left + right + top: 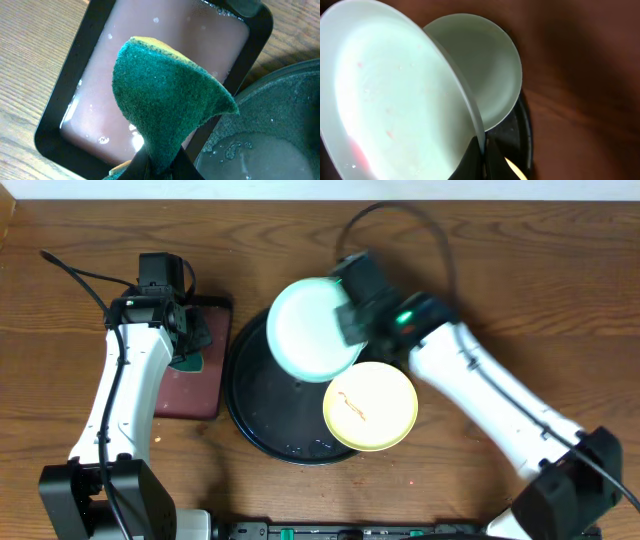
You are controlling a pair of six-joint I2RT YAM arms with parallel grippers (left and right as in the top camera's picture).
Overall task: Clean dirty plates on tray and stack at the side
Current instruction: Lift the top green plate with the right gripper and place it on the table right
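Observation:
I will next carry the plate to the clear tabletop [476, 325] [600, 100] beside the tray, below my right gripper and to its right in the overhead view, and lower it to release.
My right gripper [347, 315] [482, 150] is shut on the rim of a pale mint-green plate [308, 330] [395, 100], holding it tilted above the round black tray [258, 412] [521, 135]. Faint pink smears show on its face. A second mint plate [487, 60] lies under it on the tray. The yellow plate [370, 406], with a thin yellow-brown smear, rests on the tray's right side. My left gripper [192, 345] [160, 166] is shut on a green sponge [190, 361] [165, 95], held over the rectangular tray to the left.
The rectangular black-rimmed tray [196, 392] [62, 95] with a wet maroon inside sits right beside the round tray's left rim [280, 100]. Brown wood tabletop [500, 270] surrounds both. A cable [400, 215] loops behind the right arm.

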